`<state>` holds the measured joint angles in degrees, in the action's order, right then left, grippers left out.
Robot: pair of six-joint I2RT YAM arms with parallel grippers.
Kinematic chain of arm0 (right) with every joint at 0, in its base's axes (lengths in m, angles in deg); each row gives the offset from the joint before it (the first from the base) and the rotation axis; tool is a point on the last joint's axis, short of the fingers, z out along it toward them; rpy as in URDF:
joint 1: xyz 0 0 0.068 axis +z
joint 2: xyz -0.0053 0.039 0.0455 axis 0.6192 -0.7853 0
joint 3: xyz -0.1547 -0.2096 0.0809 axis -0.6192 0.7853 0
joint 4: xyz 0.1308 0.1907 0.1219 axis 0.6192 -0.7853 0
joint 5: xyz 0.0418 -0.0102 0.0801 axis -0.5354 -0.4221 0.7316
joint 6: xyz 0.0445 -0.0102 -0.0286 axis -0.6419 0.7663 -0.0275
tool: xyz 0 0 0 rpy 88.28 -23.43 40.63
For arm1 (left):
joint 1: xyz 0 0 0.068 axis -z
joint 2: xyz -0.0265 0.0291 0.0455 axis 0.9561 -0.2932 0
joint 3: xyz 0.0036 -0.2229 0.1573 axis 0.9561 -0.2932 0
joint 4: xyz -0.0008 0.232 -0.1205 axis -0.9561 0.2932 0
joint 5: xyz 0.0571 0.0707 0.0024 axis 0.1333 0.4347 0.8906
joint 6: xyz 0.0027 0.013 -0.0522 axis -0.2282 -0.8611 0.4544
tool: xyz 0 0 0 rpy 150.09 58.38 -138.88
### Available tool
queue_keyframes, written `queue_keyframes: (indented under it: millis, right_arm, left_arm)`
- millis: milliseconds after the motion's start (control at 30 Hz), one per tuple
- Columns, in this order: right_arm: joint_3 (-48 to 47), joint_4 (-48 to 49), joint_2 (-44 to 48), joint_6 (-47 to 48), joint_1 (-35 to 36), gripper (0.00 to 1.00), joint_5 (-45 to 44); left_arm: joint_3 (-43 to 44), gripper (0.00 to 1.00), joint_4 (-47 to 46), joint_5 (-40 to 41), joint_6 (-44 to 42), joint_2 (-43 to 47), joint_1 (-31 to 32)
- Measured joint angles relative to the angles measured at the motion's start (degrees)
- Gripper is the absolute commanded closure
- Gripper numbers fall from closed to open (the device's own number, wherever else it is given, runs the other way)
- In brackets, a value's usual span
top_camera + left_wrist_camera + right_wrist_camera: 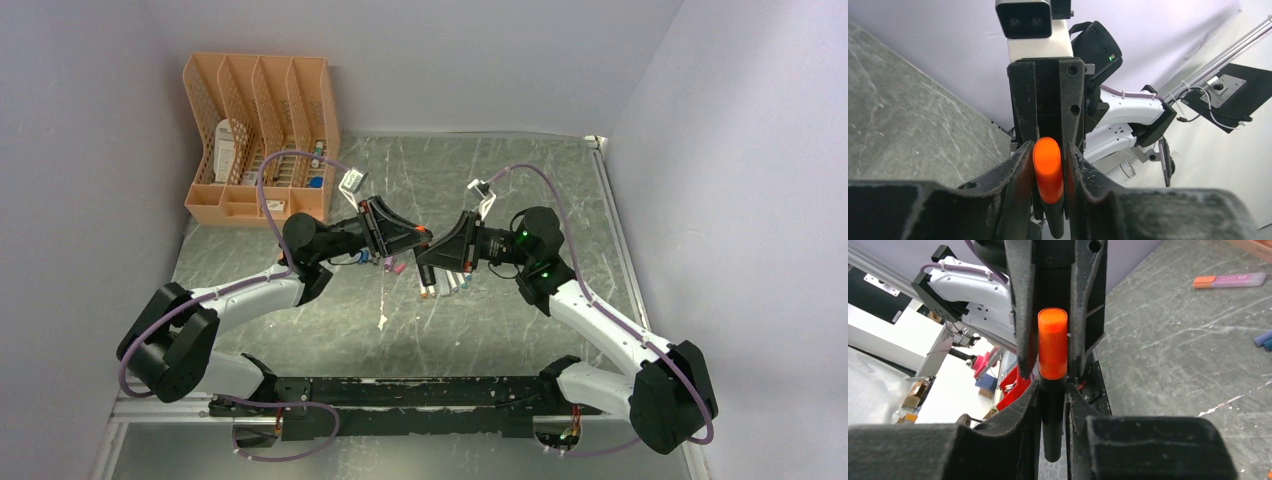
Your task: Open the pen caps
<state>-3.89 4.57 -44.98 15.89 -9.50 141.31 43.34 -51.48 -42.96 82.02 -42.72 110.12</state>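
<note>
My right gripper holds the black marker body while my left gripper has its orange cap, so next it needs to pull the marker body (1052, 430) off its cap, turn downward, lower and release it beside the thin pens.
My left gripper (416, 236) and right gripper (430, 248) meet tip to tip above the middle of the table, both on one thick black marker. The left gripper (1048, 149) is open around the marker's orange cap (1048, 170), which also shows in the right wrist view (1052, 345) and in the top view (424, 231). The right gripper (1052, 388) is shut on the black marker body (1052, 430), just below the cap. The cap still sits on the body. A small pink cap (397, 267) lies on the table below the left gripper.
Several thin pens (447, 285) lie side by side on the table under the right gripper. A pink pen with an orange end (1230, 280) and blue pieces (1263, 339) lie further off. An orange desk organizer (260, 130) stands at the back left. A small white scrap (383, 320) lies nearer the arm bases.
</note>
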Motion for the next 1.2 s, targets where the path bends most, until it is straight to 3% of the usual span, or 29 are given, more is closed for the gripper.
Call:
queue_keyframes:
  millis: [133,333,467,567,667,900,1000,1133,1200]
  right_arm:
    - [-0.7,-3.7,-0.1,2.2,0.9,1.00,-0.3]
    - [-0.8,-7.5,-0.1,5.2,1.0,1.00,-0.5]
    - [-0.8,-8.4,-0.1,6.1,1.0,1.00,-0.5]
    - [-0.8,-8.9,-0.1,6.3,0.9,1.00,-0.6]
    - [-0.9,-9.7,-0.1,6.6,0.9,1.00,-0.7]
    - [-1.7,-11.0,-1.1,6.8,0.9,1.00,-0.9]
    - [-1.7,-11.2,-1.1,6.9,0.9,1.00,-1.0]
    - [-1.9,-11.4,-1.1,7.2,0.9,1.00,-1.0]
    - [-1.9,-11.4,-1.2,7.5,0.9,1.00,-1.0]
  left_arm:
    - [1.1,0.60,6.1,1.0,-3.5,1.6,0.2]
    - [2.4,0.91,12.4,1.6,-6.2,2.6,0.3]
    - [2.9,0.86,14.3,1.7,-6.6,2.6,0.3]
    - [3.2,0.68,15.8,1.6,-7.3,2.6,0.4]
    - [3.3,0.57,17.1,1.5,-8.3,2.6,0.4]
    - [3.4,0.58,18.9,1.3,-9.6,2.7,0.5]
    - [3.4,0.68,19.4,1.3,-9.8,2.9,0.5]
    - [3.4,0.93,19.6,1.3,-9.6,2.9,0.5]
    - [3.4,0.93,19.6,1.3,-9.3,2.9,0.6]
